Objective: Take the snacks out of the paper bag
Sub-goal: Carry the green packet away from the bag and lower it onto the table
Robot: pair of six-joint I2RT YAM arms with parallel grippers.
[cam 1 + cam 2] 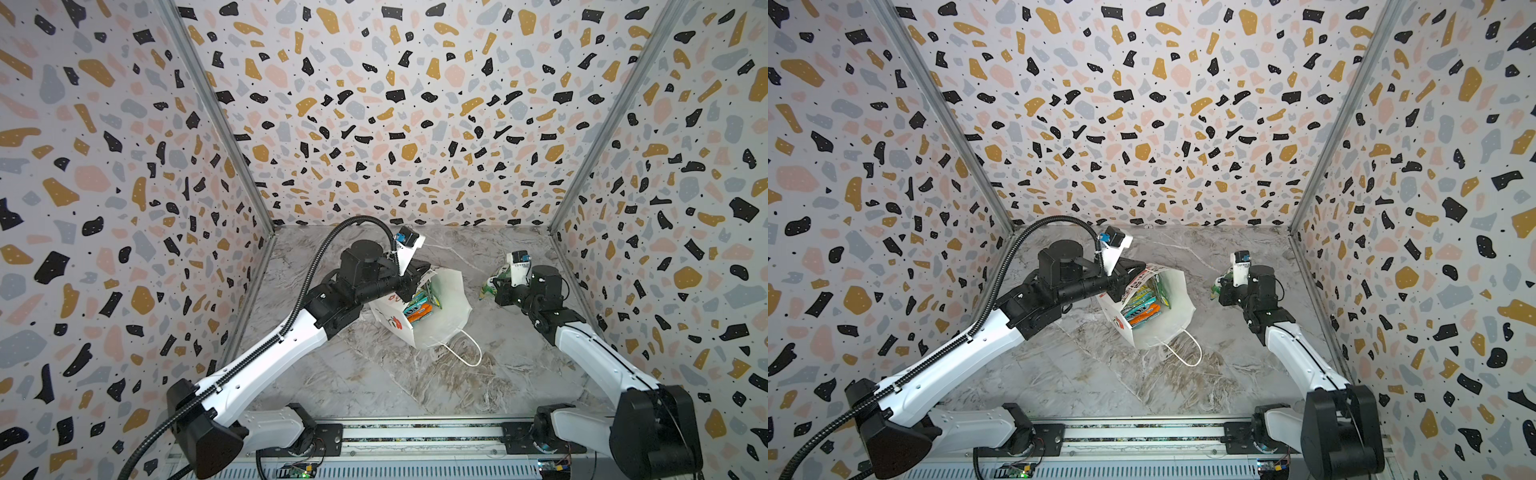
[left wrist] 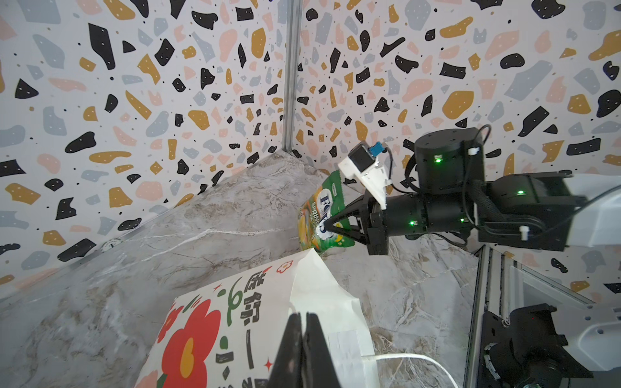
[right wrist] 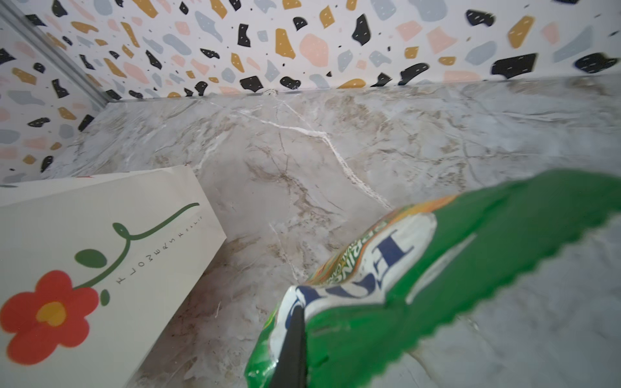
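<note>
I should next lower the green-yellow pouch outward with my right gripper and let it go on the clear marble beside the bag, because this patch is below and outward of my right gripper.
The white paper bag (image 1: pixel 446 307) (image 1: pixel 1177 316) stands tilted mid-table with its mouth open upward. Its red flower print shows in both wrist views (image 2: pixel 188 349) (image 3: pixel 47 315). Several snacks (image 1: pixel 420 309) (image 1: pixel 1142 309) lie inside, teal, orange and green-yellow. My left gripper (image 1: pixel 419 276) (image 1: pixel 1133 276) (image 2: pixel 304 319) is shut on the bag's rim at its far-left corner. Right of the bag, my right gripper (image 1: pixel 495 284) (image 1: pixel 1220 287) (image 2: pixel 325 229) (image 3: pixel 295 315) is shut on a green snack pouch (image 2: pixel 321 205) (image 3: pixel 453 262), held above the table and clear of the bag.
The marble table (image 1: pixel 374 374) is boxed in by terrazzo-patterned walls on three sides. A metal rail (image 1: pixel 415 434) with both arm bases runs along the front edge. One white cord handle (image 1: pixel 467 353) (image 2: pixel 420 361) trails onto the table in front of the bag.
</note>
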